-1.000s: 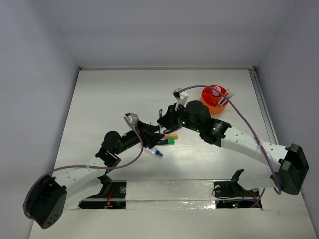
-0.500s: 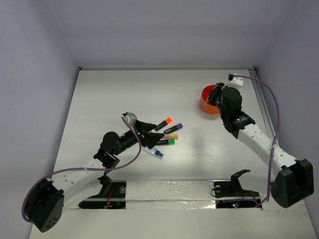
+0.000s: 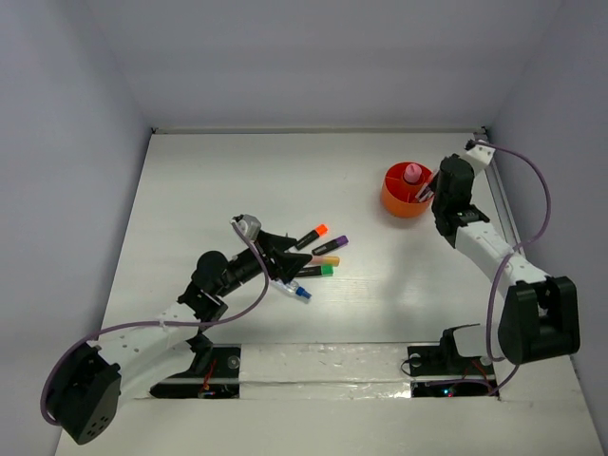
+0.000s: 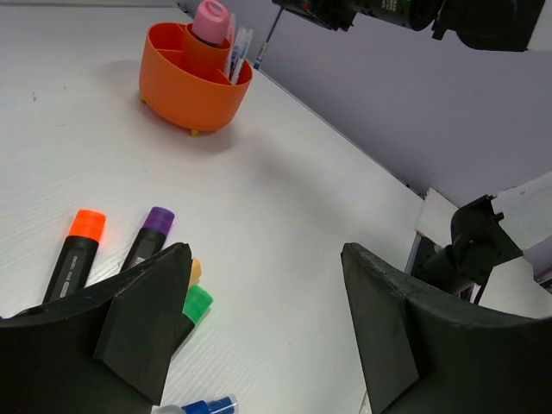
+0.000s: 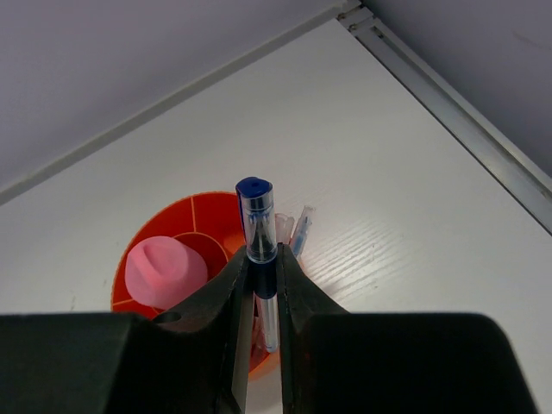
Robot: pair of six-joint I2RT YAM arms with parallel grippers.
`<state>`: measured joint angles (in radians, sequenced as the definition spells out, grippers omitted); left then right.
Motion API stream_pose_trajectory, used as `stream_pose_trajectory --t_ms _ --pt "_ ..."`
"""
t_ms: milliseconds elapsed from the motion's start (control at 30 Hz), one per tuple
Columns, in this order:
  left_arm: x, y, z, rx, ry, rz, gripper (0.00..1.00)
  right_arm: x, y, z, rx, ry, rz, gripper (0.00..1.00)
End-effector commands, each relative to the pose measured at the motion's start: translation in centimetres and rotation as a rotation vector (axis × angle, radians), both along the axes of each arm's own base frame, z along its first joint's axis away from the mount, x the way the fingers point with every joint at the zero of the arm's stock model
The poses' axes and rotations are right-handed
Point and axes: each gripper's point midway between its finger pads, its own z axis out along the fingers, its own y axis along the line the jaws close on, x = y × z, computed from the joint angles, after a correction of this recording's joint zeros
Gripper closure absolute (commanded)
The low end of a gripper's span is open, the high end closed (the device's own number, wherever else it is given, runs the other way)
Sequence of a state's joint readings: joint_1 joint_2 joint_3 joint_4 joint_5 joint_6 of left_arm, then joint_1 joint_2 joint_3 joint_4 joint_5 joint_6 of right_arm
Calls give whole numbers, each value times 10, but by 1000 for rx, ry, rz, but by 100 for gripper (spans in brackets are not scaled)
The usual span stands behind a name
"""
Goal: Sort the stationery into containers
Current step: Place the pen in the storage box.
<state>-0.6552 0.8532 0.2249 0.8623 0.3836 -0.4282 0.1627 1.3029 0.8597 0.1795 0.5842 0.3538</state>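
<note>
I will next lower my right gripper and shift it toward the pink knob point(image 5: 164, 269), beside the standing pens, because the tip of the blue pen hangs by the orange cup's rim.
My right gripper point(image 5: 261, 269) is shut on a thin blue pen point(image 5: 258, 226), held upright over the right side of the orange cup point(image 5: 197, 226) with its pink knob point(image 5: 164, 269); other pens point(image 5: 297, 231) stand in the cup. From above the cup point(image 3: 397, 199) is at the back right and the right gripper point(image 3: 435, 190) is at its right rim. My left gripper point(image 3: 285, 258) is open and empty, raised above the highlighters: orange point(image 3: 311, 235), purple point(image 3: 331, 246), yellow point(image 3: 325, 259), green point(image 3: 315, 272). A white-blue tube point(image 3: 294, 289) lies near them. No scissors in view.
A metal rail point(image 3: 499, 204) runs along the table's right edge, close to the right arm. The back wall edge point(image 3: 313, 130) lies beyond the cup. The left wrist view shows the cup point(image 4: 193, 76) far ahead and the orange highlighter point(image 4: 76, 250) at left.
My right arm has swung from the highlighter pile at the middle to the cup at the back right, carrying the blue pen. The left gripper has barely moved.
</note>
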Motion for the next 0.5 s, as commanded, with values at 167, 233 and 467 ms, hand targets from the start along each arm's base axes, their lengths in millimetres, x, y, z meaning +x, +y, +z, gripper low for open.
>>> stream_pose_trajectory --t_ms 167,233,467 --pt "5 4 25 -40 -67 37 33 36 2 17 -4 -67 0 100" --pt "6 3 23 -32 -64 38 33 39 4 11 -1 -60 7 100" --pt "9 3 20 -24 -53 50 34 36 13 -23 49 -4 41 97"
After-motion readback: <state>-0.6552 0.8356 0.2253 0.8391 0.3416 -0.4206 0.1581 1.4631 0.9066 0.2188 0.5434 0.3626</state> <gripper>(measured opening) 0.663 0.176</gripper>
